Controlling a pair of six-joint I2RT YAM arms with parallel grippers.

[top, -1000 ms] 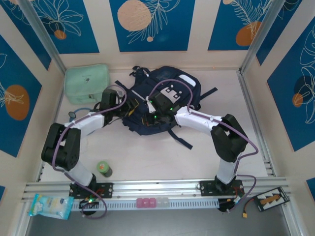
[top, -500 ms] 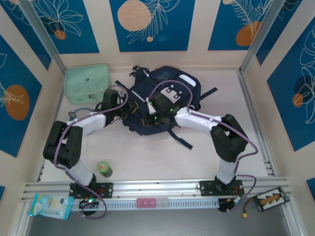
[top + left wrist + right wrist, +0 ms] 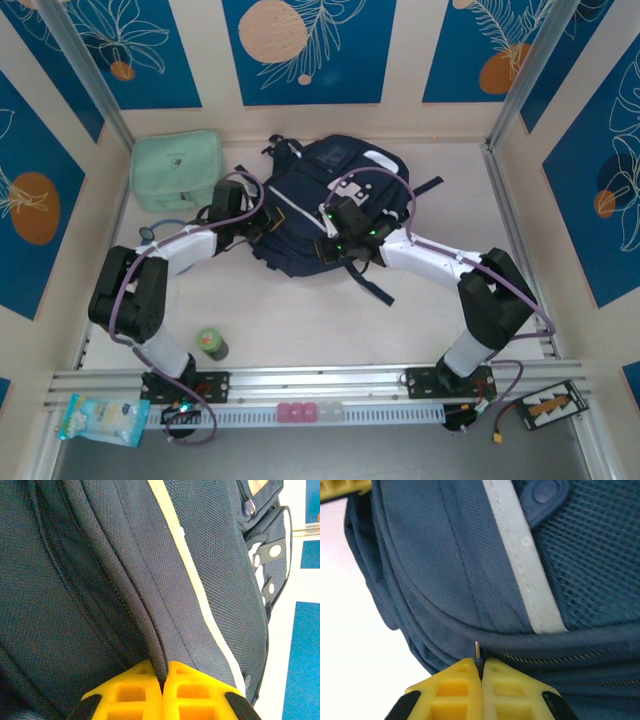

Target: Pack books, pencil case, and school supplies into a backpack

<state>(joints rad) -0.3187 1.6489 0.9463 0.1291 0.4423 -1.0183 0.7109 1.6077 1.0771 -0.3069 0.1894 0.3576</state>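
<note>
I will next pull the zipper pull along the zipper teeth (image 3: 560, 658) with my right gripper, toward the backpack's side with the loose strap. Then I will let it go.
The navy backpack (image 3: 310, 185) with white trim lies at the back middle of the table. My left gripper (image 3: 262, 222) is at its left side, shut on a raised fabric edge of the backpack (image 3: 210, 555); the yellow fingertips (image 3: 161, 672) pinch the seam. My right gripper (image 3: 327, 247) is at the near edge, shut (image 3: 481, 667) on the zipper pull (image 3: 477, 650), whose metal tab sticks up between the pads. A white trim stripe (image 3: 525, 555) runs above it. The books, pencil case and school supplies are out of view.
A mint-green bag (image 3: 176, 170) sits at the back left. A small green bottle (image 3: 211, 343) stands near the left arm's base. A loose backpack strap (image 3: 372, 283) trails toward the front. Metal frame posts flank the table.
My left gripper has shut on the backpack's edge. My right gripper has moved right and nearer along the bag with the zipper pull, and the bag's opening looks more closed.
</note>
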